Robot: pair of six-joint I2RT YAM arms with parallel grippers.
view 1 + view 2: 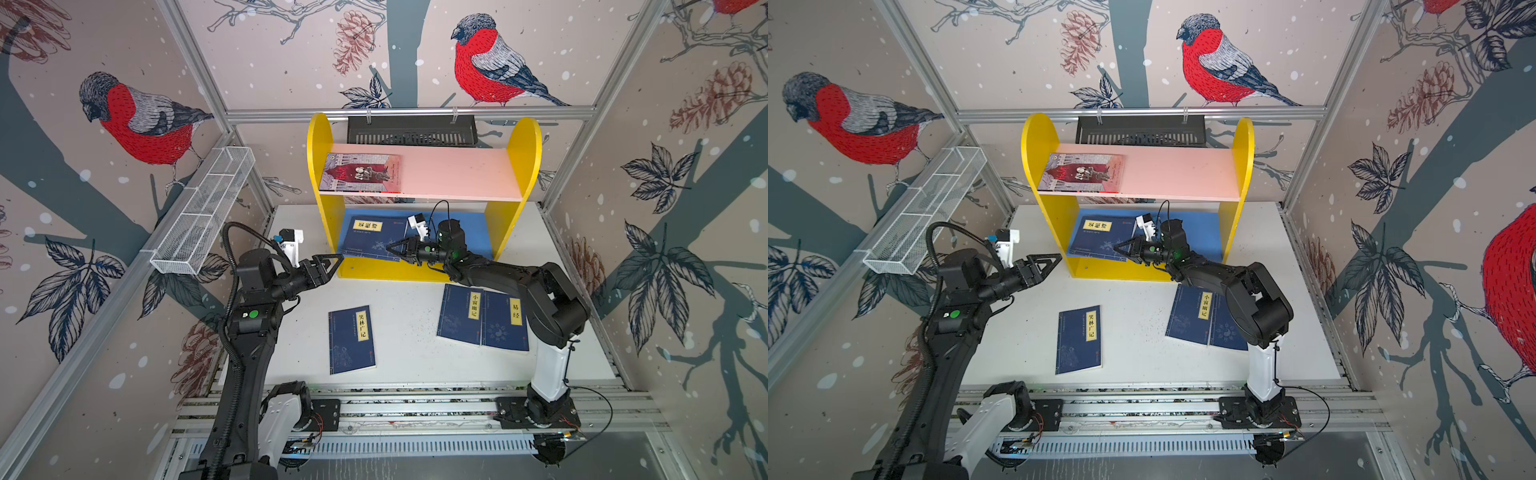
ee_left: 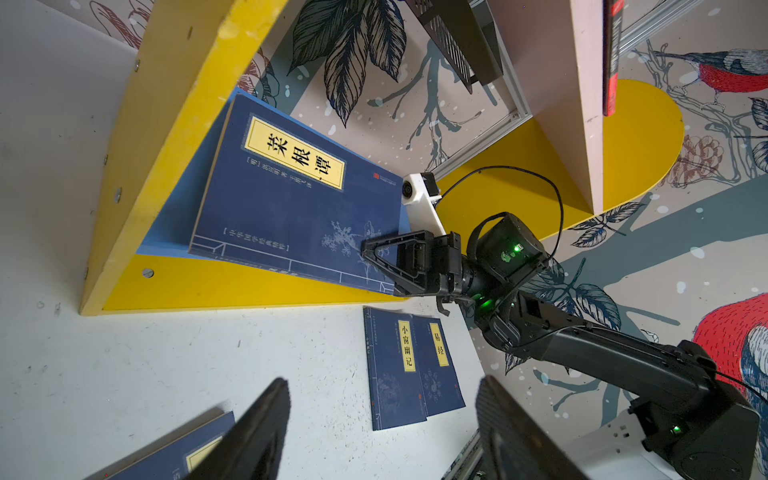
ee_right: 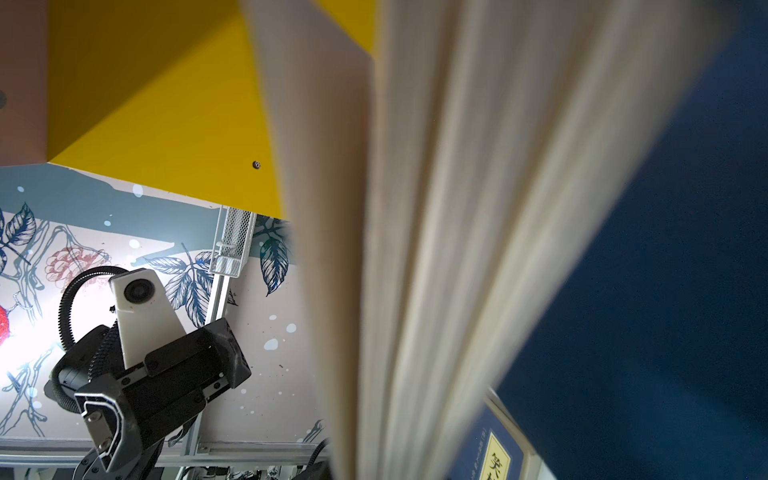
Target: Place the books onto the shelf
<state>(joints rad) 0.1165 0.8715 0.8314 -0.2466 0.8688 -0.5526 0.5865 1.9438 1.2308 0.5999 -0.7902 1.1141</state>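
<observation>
The navy book's near corner still sticks out over the front edge of the blue lower board, so the robot's right gripper will next push outward and release the navy book on that board.
The shelf (image 1: 457, 172) stands at the back, and a grey-and-red book (image 1: 361, 172) lies at the left of its pink upper board. A navy book (image 1: 370, 239) rests tilted on the blue lower board (image 1: 478, 232). My right gripper (image 1: 392, 248) is shut on its near corner, as the left wrist view also shows (image 2: 372, 259). In the right wrist view that book's page edges (image 3: 436, 249) fill the middle of the frame. My left gripper (image 1: 332, 264) hangs open and empty by the shelf's front left corner. Three navy books lie on the table: one alone (image 1: 352, 340) and two overlapping (image 1: 461, 313), (image 1: 505, 328).
A black slotted tray (image 1: 411, 131) hangs on the back rail behind the shelf. A white wire basket (image 1: 203, 212) is fixed along the left wall. The white table (image 1: 415, 357) ends at aluminium rails in front, where both arm bases sit.
</observation>
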